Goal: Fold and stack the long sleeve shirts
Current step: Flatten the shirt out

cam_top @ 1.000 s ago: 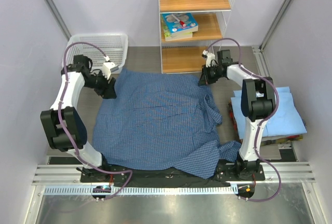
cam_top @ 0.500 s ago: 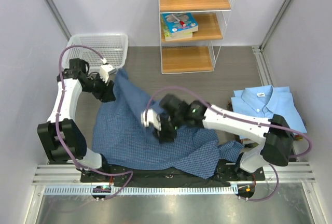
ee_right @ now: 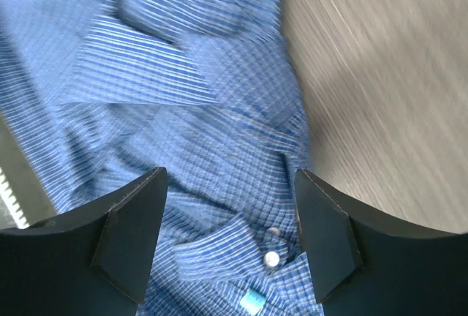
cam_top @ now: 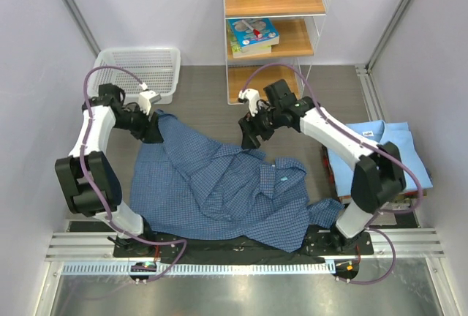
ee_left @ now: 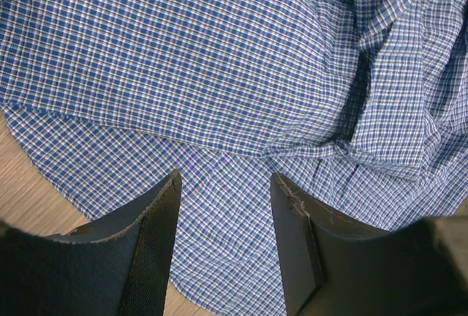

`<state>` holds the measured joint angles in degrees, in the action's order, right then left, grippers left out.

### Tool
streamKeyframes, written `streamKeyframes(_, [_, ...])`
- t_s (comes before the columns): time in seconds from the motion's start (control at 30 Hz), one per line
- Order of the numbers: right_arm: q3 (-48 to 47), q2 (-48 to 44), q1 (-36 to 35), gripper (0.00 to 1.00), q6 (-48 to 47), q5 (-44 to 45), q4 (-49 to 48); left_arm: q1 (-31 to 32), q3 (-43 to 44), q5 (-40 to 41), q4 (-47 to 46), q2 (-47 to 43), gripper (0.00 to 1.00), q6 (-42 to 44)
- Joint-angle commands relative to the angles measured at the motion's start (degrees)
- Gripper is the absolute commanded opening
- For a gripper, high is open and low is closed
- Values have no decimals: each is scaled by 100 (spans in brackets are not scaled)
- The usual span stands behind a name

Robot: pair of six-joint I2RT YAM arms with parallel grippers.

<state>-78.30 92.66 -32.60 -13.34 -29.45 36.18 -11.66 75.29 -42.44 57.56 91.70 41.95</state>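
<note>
The shirt's far edge lies below the gap between my open fingers, so my right gripper will come down onto the cloth beside the white buttons and close.
The dark blue checked long sleeve shirt (cam_top: 219,192) lies crumpled in the middle of the table, its collar and a small teal label (cam_top: 284,178) turned up towards the right. My left gripper (cam_top: 155,129) stands open over the shirt's far left corner; the wrist view shows checked cloth (ee_left: 219,60) lying under the gap (ee_left: 225,175). My right gripper (cam_top: 252,137) hovers open above the far edge of the shirt, and its wrist view (ee_right: 229,173) looks down on the cuff buttons (ee_right: 271,258). The light blue shirt (cam_top: 406,156) lies folded at the right, partly behind my right arm.
A white mesh basket (cam_top: 139,67) sits at the back left. A wooden shelf unit (cam_top: 274,34) with books stands at the back centre, just behind the right gripper. A metal rail (cam_top: 241,257) runs along the near edge.
The right gripper pulled the shirt's far right part across to the middle, opened and let it go, then rose back towards the shelf. The shirt went from spread flat to crumpled. The left arm barely moved.
</note>
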Motion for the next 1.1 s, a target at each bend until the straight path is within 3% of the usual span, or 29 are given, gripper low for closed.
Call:
streamKeyframes(0.0, [-115, 787, 209, 77, 385, 177, -94, -29, 408, -248, -114, 198, 54, -144])
streamKeyframes(0.23, [-221, 1473, 228, 78, -194, 273, 160, -29, 645, -125, -17, 410, 56, -30])
streamKeyframes(0.33, [-290, 1562, 236, 56, -309, 229, 275, -29, 628, -72, -61, 419, 56, -12])
streamKeyframes(0.37, [-352, 1536, 245, 28, -300, 238, 284, -29, 628, -63, -69, 419, 56, -21])
streamKeyframes(0.47, [-878, 1360, 333, 1, -274, 413, 512, -29, 636, -28, -113, 428, 55, -47])
streamKeyframes(0.63, [-2457, 1114, 509, 1, -327, 406, 1335, -29, 724, -596, -53, 226, 53, -30])
streamKeyframes(0.77, [-2805, 1114, 518, 1, 59, -848, 2005, 128, 602, -1135, -410, -239, 57, -187])
streamKeyframes(0.8, [-2718, 1114, 518, 1, 164, -1835, 2102, 268, 549, -1144, -517, -362, 59, -353])
streamKeyframes(0.9, [-1946, 1035, 518, 1, 1252, -3420, 1737, 489, 164, -1127, -1228, -933, 64, -984])
streamKeyframes(0.93, [-1299, 939, 518, 1, 1821, -3740, 829, 629, 40, -1135, -1395, -1257, 70, -1179])
streamKeyframes(0.97, [-945, 851, 518, 1, 3062, -3987, 185, 708, -92, -1101, -1553, -1434, 79, -1346])
streamKeyframes(1.0, [-567, 676, 500, 1, 4206, -4224, -648, 770, -485, -1048, -1903, -1618, 80, -1496])
streamKeyframes(1.03, [272, 587, 404, 1, 5400, -4522, -2962, 953, -680, -1013, -2028, -2055, 81, -1645])
streamKeyframes(1.07, [750, 499, 343, 1, 8266, -4525, -4525, 1016, -899, -1004, -2099, -2269, 82, -1638])
